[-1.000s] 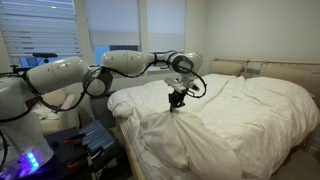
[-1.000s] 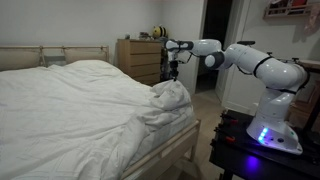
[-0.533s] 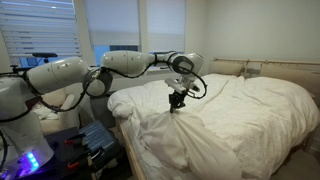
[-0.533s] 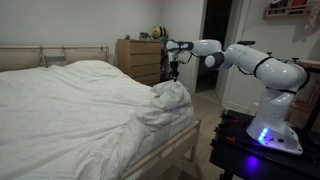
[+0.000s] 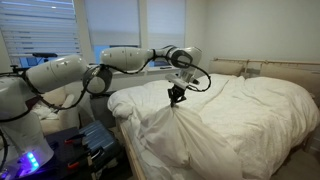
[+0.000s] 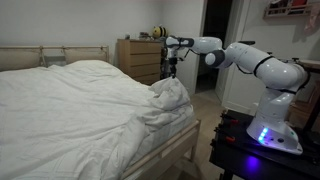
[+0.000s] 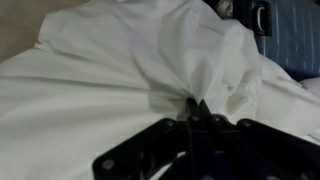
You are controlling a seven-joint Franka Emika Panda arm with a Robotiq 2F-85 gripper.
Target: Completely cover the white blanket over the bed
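I need to lift the blanket's pinched fold next, draw it toward the bed's bare wooden foot edge [image 5: 131, 152] and then release it, because that edge is between my gripper and my base.
The white blanket [image 5: 225, 115] is a thick puffy duvet heaped over the bed [image 5: 128, 150], which shows in both exterior views. It also shows in an exterior view [image 6: 80, 110] and fills the wrist view [image 7: 110, 70]. My gripper [image 5: 177, 97] is shut on a pinched fold of the blanket near the bed's foot corner, pulling it into a raised peak. In an exterior view the gripper [image 6: 170, 69] holds the fold above the corner. In the wrist view the jaws [image 7: 195, 106] are closed on bunched fabric. The beige headboard [image 5: 275, 68] stands at the far end.
A wooden dresser [image 6: 135, 58] stands behind the gripper against the wall. A cream armchair [image 5: 65, 98] sits by the window next to the robot base. The wooden bed frame [image 6: 175, 150] edge is exposed at the foot. A dark bag [image 7: 285, 30] lies on the floor.
The gripper has lifted slightly with the blanket fold, drawing the peak a little higher. Otherwise the scene is the same.
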